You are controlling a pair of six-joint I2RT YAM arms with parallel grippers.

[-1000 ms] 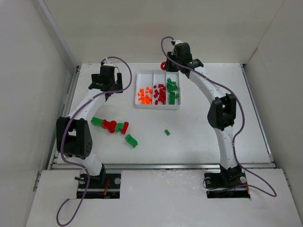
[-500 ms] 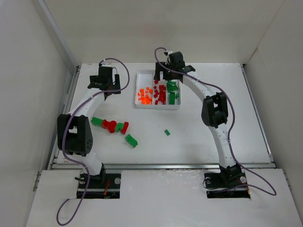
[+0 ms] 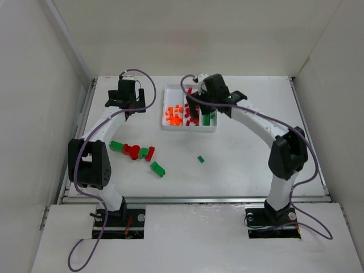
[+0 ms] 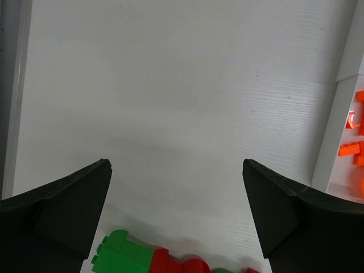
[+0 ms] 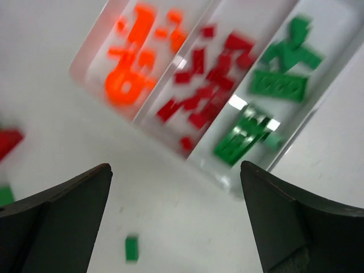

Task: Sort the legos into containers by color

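Observation:
The larger lone green lego [image 3: 157, 169] lies below my left gripper, back and to its right in the top view. Next, I swing back there, turn and descend around it.
The white tray [image 3: 190, 129] holds orange legos [image 3: 173, 115] in its left container, red legos [image 3: 192, 114] in the middle one and green legos [image 3: 209, 112] in the right one. My right gripper [image 3: 199, 106] hangs open over the tray with nothing in it. In its blurred wrist view the gripper [image 5: 175, 166] looks down on the orange [image 5: 131, 62], red [image 5: 205, 74] and green [image 5: 278, 79] heaps. My left gripper [image 3: 127, 111] stands open and holds nothing, left of the tray; its wrist view [image 4: 175, 164] shows a green brick [image 4: 122, 256] joined to a red one [image 4: 176, 266].
Loose legos lie on the table in front: a joined row of green and red ones, a green one [image 3: 157, 169] and a small green one [image 3: 201, 159], which the right wrist view also shows [image 5: 131, 248].
The right arm swung from behind the tray to over it and its jaws opened; the red piece it held a second ago is no longer in them. The left arm barely moved.

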